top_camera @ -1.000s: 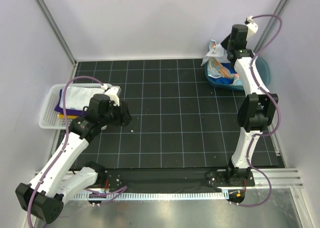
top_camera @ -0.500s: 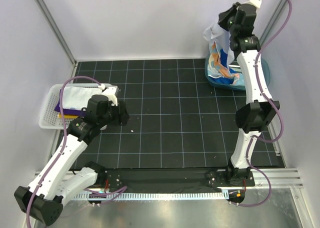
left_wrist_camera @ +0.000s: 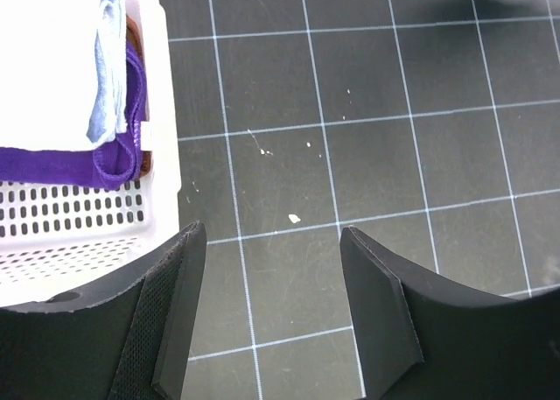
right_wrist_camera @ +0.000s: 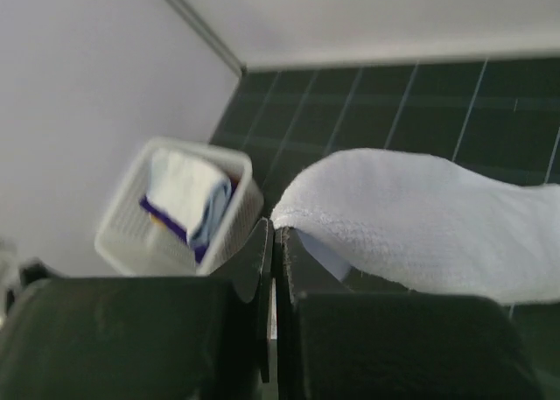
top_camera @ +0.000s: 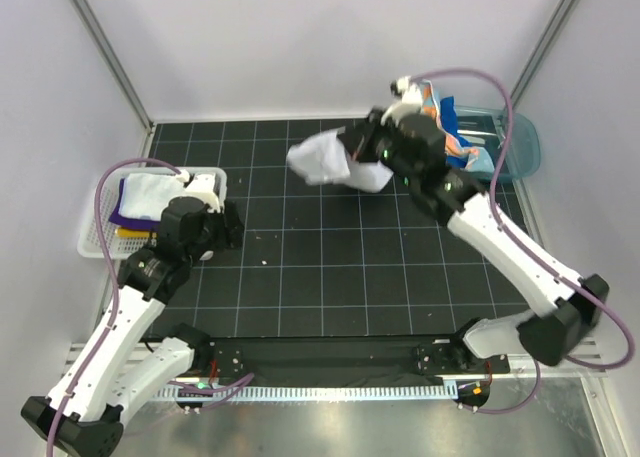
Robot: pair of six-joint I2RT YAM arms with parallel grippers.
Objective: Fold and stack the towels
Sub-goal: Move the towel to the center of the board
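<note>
My right gripper moves back and down over the bare near half of the mat [top_camera: 354, 279] next and releases the towel's corner, because the towel hangs bunched.
A white towel [top_camera: 325, 160] hangs bunched above the back middle of the mat, with my right gripper [top_camera: 354, 155] shut on its edge. In the right wrist view the towel [right_wrist_camera: 420, 221] drapes to the right of the closed gripper [right_wrist_camera: 276, 235]. Folded towels [top_camera: 150, 192] lie stacked in the white basket [top_camera: 98, 239] at the left: white [left_wrist_camera: 52, 59], pale blue [left_wrist_camera: 109, 76] and purple [left_wrist_camera: 61, 159]. A patterned towel [top_camera: 440, 105] sits in the teal tub [top_camera: 515, 142]. My left gripper [top_camera: 230, 227] hovers just right of the basket, open and empty [left_wrist_camera: 273, 242].
The black gridded mat [top_camera: 330, 277] covers the table between the basket and the tub. The basket's wall [left_wrist_camera: 162, 111] stands close to my left finger. White walls close the back and sides. Small white crumbs [left_wrist_camera: 295, 217] lie on the mat.
My right arm has swung from above the tub down and left over the mat, carrying the white towel. My left gripper has pulled back slightly and opened a little wider.
</note>
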